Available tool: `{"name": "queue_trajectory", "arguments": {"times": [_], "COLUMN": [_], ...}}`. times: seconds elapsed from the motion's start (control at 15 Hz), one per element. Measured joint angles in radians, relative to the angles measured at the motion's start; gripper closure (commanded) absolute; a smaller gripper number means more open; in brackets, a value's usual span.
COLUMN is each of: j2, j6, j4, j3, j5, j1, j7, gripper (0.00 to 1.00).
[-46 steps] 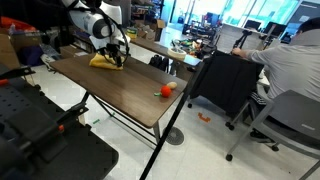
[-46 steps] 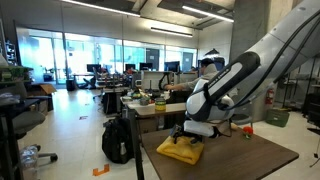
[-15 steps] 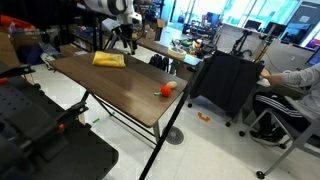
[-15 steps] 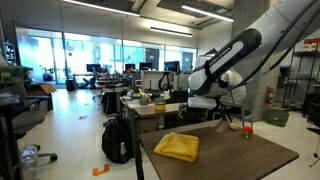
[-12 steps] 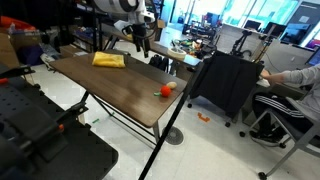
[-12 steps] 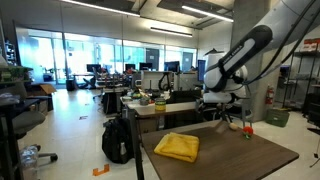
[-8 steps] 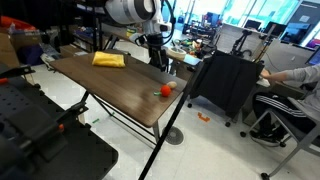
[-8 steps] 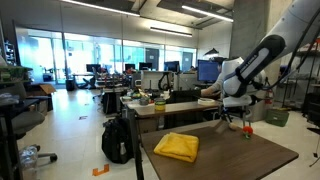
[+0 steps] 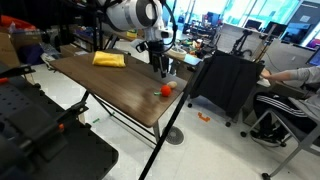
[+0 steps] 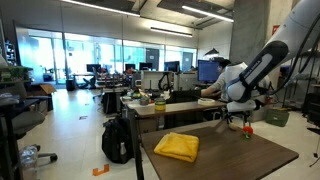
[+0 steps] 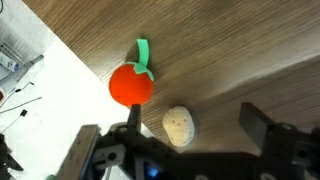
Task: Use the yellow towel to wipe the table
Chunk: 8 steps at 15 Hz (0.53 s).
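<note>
The tomato's red body (image 11: 131,86) is my target, so I should move my gripper away from the beige toy (image 11: 179,124) and lower it onto the tomato.
The yellow towel (image 9: 108,60) lies folded flat at the far end of the dark wooden table (image 9: 110,90); it also shows in an exterior view (image 10: 177,146) near the table's front edge. My gripper (image 9: 160,68) is away from the towel, above the other end of the table (image 10: 237,121). In the wrist view the gripper (image 11: 195,135) is open and empty, its fingers on either side of a small beige potato-like toy (image 11: 179,124). A red tomato toy with a green stem (image 11: 132,85) lies just beside it, near the table edge.
The red toy (image 9: 166,90) sits close to the table's edge. A chair draped in black (image 9: 225,85) and a seated person (image 9: 290,75) are just beyond that end. Black equipment (image 9: 40,140) stands in the foreground. Cluttered desks (image 10: 150,100) lie behind.
My arm has left the yellow towel and swung across the table to the end with the red toy. The towel lies where it was released.
</note>
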<state>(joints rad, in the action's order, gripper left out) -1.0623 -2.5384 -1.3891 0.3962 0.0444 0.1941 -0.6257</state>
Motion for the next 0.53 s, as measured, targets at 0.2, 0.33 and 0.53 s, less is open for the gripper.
{"name": "queue_trajectory", "arguments": {"times": [0.2, 0.33, 0.53], "j2": [-0.015, -0.015, -0.015], "j6": [-0.044, -0.068, -0.084], "j4": [-0.036, -0.057, -0.07], "j3": [-0.001, 0.006, 0.018], "j5": [0.014, 0.016, 0.016], "j1": [-0.036, -0.052, -0.066], "j7": [0.026, 0.036, 0.044], "gripper": [0.0, 0.0, 0.36]}}
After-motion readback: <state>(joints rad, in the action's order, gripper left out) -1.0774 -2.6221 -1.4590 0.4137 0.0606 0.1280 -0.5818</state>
